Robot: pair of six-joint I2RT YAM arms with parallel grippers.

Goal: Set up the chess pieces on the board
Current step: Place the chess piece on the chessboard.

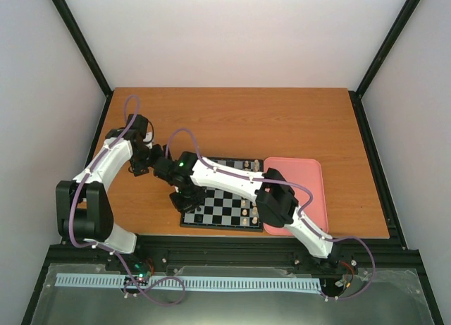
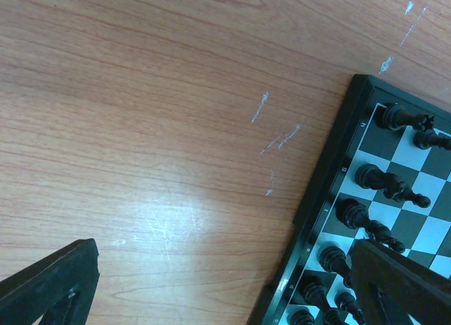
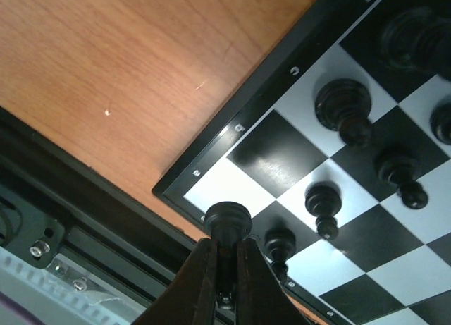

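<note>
I will next lower the piece in my right gripper outward onto the dark edge square [image 3: 277, 154], which is empty between the corner's white square and the next black piece.
The board [image 1: 224, 206] lies at the table's near middle. In the right wrist view, my right gripper [image 3: 225, 253] is shut on a black chess piece [image 3: 227, 218], held just above the board's corner [image 3: 211, 180], near a bare white square. More black chess pieces [image 3: 343, 106] stand on the squares close by. In the left wrist view, black pieces [image 2: 373, 177] line the board's edge rows [image 2: 331, 191]. My left gripper [image 2: 225, 247] hangs open over bare wood left of the board, with nothing between its fingers [image 2: 60, 283].
A pink tray [image 1: 313, 187] sits right of the board, partly under my right arm. Cream-white pieces [image 1: 246, 213] stand on the board's right side. The black frame rail [image 3: 84, 198] runs just beyond the board's near corner.
</note>
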